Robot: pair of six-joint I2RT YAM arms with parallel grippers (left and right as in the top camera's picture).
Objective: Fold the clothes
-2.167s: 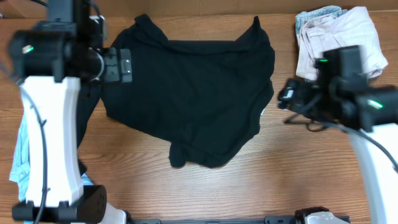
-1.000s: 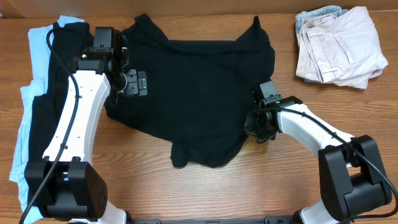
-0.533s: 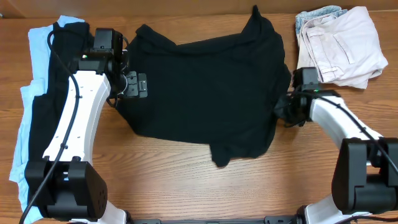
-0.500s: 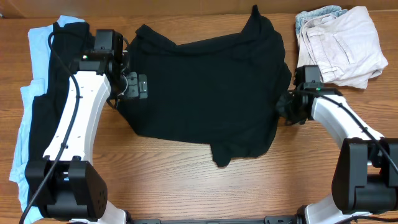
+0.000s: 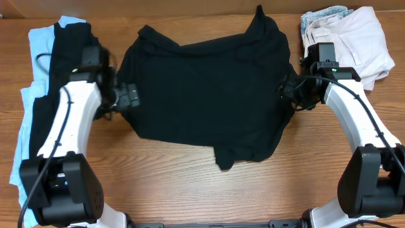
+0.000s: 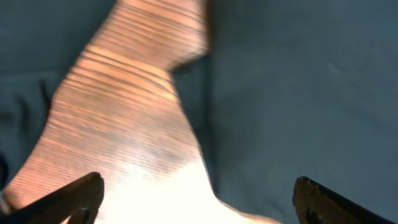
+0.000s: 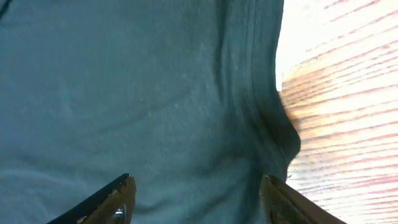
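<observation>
My left gripper is open with the shirt's side edge between its fingers and bare wood beside that edge, so I need to bring it down onto the edge and close.
A black short-sleeved shirt lies spread across the middle of the table, with a bunched flap at its lower edge. My left gripper is open at the shirt's left edge, over bare wood beside the hem. My right gripper is open at the shirt's right edge, just above the fabric. More clothes lie at the far left: a light blue garment with a black one on top.
A folded stack of pale beige and light denim clothes sits at the back right corner, close behind my right arm. Bare wooden table runs along the front.
The right gripper let go of the shirt's right edge after dragging it rightward and moved up along that edge. The left gripper came far down and slightly left at the shirt's left edge.
</observation>
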